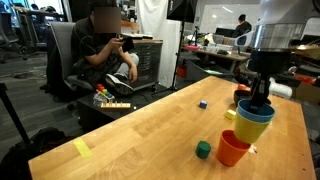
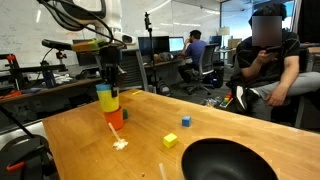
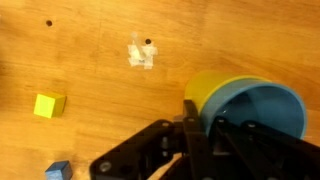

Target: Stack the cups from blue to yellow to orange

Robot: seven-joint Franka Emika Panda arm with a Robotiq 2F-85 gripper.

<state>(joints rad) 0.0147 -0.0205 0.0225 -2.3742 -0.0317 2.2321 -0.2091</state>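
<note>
The orange cup is standing below, so my gripper next needs to move over the orange cup's opening and lower the nested pair inside to let go of the rim.
The light blue cup sits nested inside the yellow cup. My gripper is shut on their shared rim, with one finger inside the blue cup and one outside the yellow. In the wrist view the blue cup fills the yellow cup, and my gripper clamps the left rim. The orange cup stands upright on the table just below and beside the held pair. In an exterior view the blue cup and yellow cup hang right over the orange cup. The orange cup is hidden in the wrist view.
A yellow-green cube and a blue cube lie on the wooden table. A dark wide bowl stands at one edge. A white scrap lies near the cups. A person sits beyond the table.
</note>
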